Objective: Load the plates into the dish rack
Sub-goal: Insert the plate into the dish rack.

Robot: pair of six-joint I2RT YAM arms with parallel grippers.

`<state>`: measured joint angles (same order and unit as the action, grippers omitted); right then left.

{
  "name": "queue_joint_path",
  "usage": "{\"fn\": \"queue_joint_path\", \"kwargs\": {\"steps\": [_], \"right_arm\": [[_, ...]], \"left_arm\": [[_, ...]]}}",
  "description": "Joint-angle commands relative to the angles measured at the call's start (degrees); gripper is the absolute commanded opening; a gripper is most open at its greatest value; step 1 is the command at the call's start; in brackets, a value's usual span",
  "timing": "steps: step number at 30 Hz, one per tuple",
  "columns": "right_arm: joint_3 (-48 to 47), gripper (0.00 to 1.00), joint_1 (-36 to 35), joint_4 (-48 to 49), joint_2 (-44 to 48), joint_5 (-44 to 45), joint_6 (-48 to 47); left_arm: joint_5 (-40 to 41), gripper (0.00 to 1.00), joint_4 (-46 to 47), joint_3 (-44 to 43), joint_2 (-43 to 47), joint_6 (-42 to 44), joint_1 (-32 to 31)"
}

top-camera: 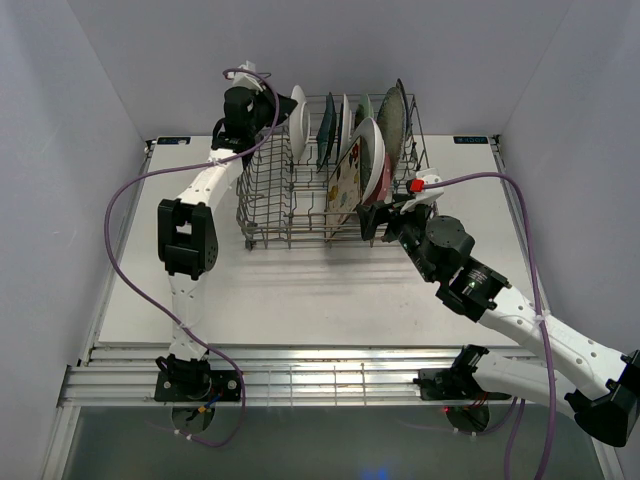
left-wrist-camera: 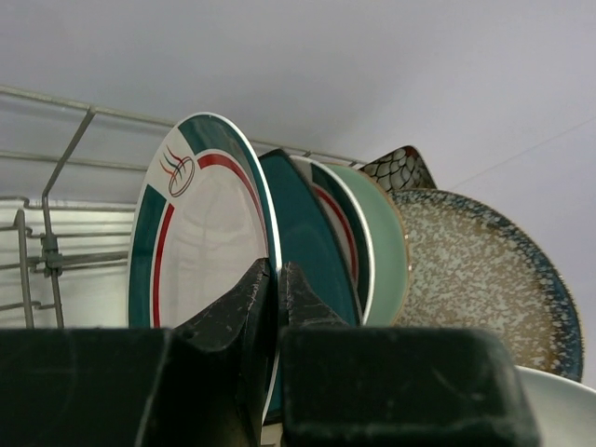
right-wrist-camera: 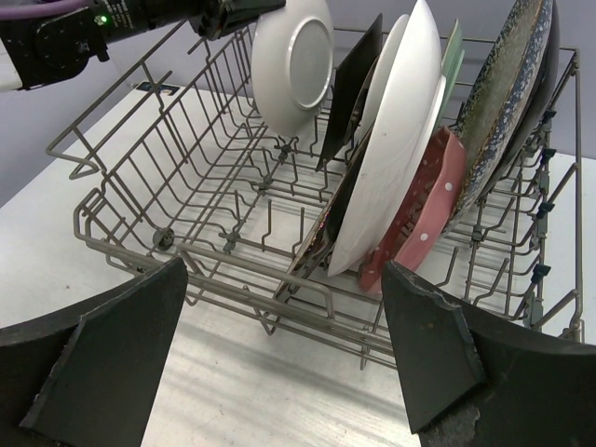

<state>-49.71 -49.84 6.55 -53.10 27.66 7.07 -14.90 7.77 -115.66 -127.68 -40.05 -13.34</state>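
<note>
The left gripper moves down and toward the teal square plate next, then releases the white round plate's rim. The white round plate's lower edge hangs above the dish rack's wires.
My left gripper (left-wrist-camera: 277, 270) is shut on the rim of a white round plate with a green and red rim (left-wrist-camera: 200, 233). It holds that plate (top-camera: 298, 122) upright over the far left part of the grey wire dish rack (top-camera: 268, 205). In the right wrist view the plate's (right-wrist-camera: 293, 60) lower edge hangs just above the tines. Standing in the rack are a teal square plate (top-camera: 326, 130), a big white oval (right-wrist-camera: 396, 140), a pink dotted plate (right-wrist-camera: 424, 209), a mint green plate (left-wrist-camera: 386, 251) and a speckled plate (left-wrist-camera: 475, 279). My right gripper (right-wrist-camera: 284, 275) is open and empty at the rack's near side.
The rack (right-wrist-camera: 186, 186) has empty tine rows on its left half. A floral square plate (top-camera: 345, 180) leans at the rack's front. The purple cable (top-camera: 130, 200) loops beside the left arm. White walls close in the table on three sides.
</note>
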Motion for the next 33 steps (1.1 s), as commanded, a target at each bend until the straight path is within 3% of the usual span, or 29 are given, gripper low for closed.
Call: {"fn": "queue_joint_path", "kwargs": {"steps": [1,19,23,30,33], "right_arm": [[-0.3,0.90,0.2,3.0,0.1,-0.2,-0.5],[0.8,0.90,0.2,3.0,1.6,-0.7,-0.4],[0.7,0.90,0.2,3.0,1.8,-0.7,-0.5],[0.6,0.90,0.2,2.9,1.4,-0.7,-0.5],[0.7,0.90,0.2,2.9,1.5,-0.6,-0.6]], "left_arm": [[-1.2,0.00,3.0,-0.5,1.3,-1.3,0.3],[-1.8,0.00,3.5,0.1,-0.9,3.0,-0.4],[-2.0,0.09,3.4,-1.0,-1.7,3.2,-0.5],[-2.5,0.15,3.4,-2.5,-3.1,3.8,-0.7],[-3.7,0.25,3.4,-2.9,-3.9,3.9,-0.8]]}}
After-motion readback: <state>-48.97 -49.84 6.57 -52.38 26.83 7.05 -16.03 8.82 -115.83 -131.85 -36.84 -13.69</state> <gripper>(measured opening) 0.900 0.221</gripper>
